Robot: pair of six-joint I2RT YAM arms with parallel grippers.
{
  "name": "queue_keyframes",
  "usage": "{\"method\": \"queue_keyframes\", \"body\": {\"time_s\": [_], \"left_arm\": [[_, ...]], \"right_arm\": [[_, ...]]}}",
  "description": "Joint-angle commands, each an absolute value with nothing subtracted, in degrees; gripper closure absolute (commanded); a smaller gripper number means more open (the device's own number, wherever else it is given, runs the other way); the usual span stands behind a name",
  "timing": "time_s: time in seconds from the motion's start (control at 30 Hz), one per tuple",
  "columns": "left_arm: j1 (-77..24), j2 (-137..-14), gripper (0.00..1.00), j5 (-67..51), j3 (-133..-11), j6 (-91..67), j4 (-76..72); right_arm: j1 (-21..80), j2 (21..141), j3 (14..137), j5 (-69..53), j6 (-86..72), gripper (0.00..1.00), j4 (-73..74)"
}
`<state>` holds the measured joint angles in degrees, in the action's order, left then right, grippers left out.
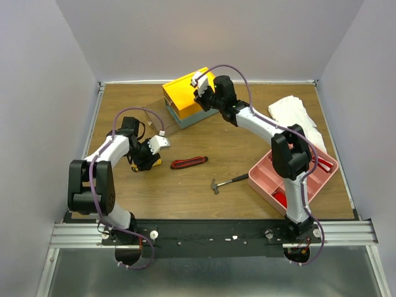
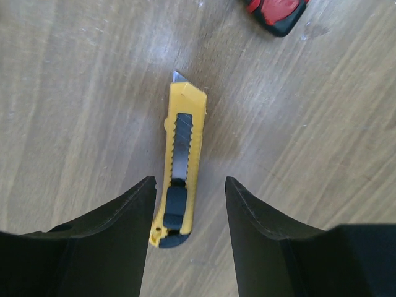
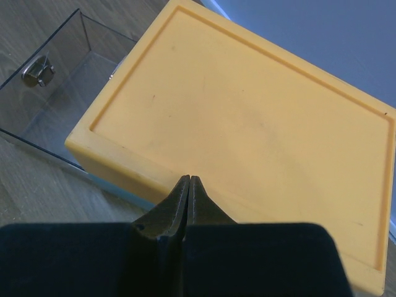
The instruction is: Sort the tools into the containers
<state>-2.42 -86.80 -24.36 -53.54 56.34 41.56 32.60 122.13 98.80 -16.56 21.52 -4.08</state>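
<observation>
The left gripper should next go down onto the yellow utility knife's handle (image 2: pixel 176 199) beside the knife's black slider.
A yellow utility knife (image 2: pixel 182 167) lies flat on the wooden table, blade tip pointing away. My left gripper (image 2: pixel 189 185) is open, and its black fingers (image 2: pixel 117 235) stand on either side of the knife's rear end with gaps on both sides. From above, the left gripper (image 1: pixel 147 161) covers most of that knife (image 1: pixel 156 164). A red utility knife (image 1: pixel 189 163) lies just to its right, and a small hammer (image 1: pixel 229 181) lies further right. My right gripper (image 3: pixel 188 179) is shut and empty above the yellow top (image 3: pixel 247 124) of the container (image 1: pixel 185 93).
A clear drawer (image 3: pixel 55 105) stands pulled out of the container toward the left, a silver metal piece (image 3: pixel 37 70) on its wall. A pink tray (image 1: pixel 315 179) holding red items sits at the right. A white cloth (image 1: pixel 297 114) lies behind it.
</observation>
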Motion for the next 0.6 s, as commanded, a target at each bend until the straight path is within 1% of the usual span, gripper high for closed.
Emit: {"method": "queue_keyframes", "body": {"time_s": [0.0,0.17,0.27,0.3,0.37,0.4,0.5,0.57], "left_arm": [[-2.55,-90.87,0.41,-20.84,-52.74,60.81,37.98],[-2.55,-94.04,0.42,-20.04,-53.17,61.26,36.12],[-2.81,-95.18,0.49,-20.13,-53.35,61.52,36.21],[-2.9,-95.45,0.58,-20.13,-53.44,61.87,36.82],[-3.07,-96.15,0.72,-20.74,-53.96,62.57,37.7],[-3.08,-96.24,0.84,-21.18,-54.14,62.75,39.01],[-3.08,-95.19,0.97,-22.85,-55.63,63.89,43.31],[-3.08,-93.17,1.0,-23.81,-57.3,64.6,45.95]], "right_arm": [[33.57,123.58,95.36,-15.29,22.06,0.92,5.19],[33.57,123.49,95.1,-15.03,22.32,0.92,5.19],[33.57,123.49,94.92,-14.85,22.5,0.92,5.1],[33.57,123.49,94.83,-14.68,22.59,0.92,5.1],[33.57,123.31,94.75,-14.77,22.76,0.92,5.1],[33.57,123.22,94.66,-14.68,22.76,0.92,4.92],[33.57,122.96,94.31,-14.15,22.94,0.92,4.75],[33.57,122.78,94.22,-14.06,23.03,0.93,4.75]]}}
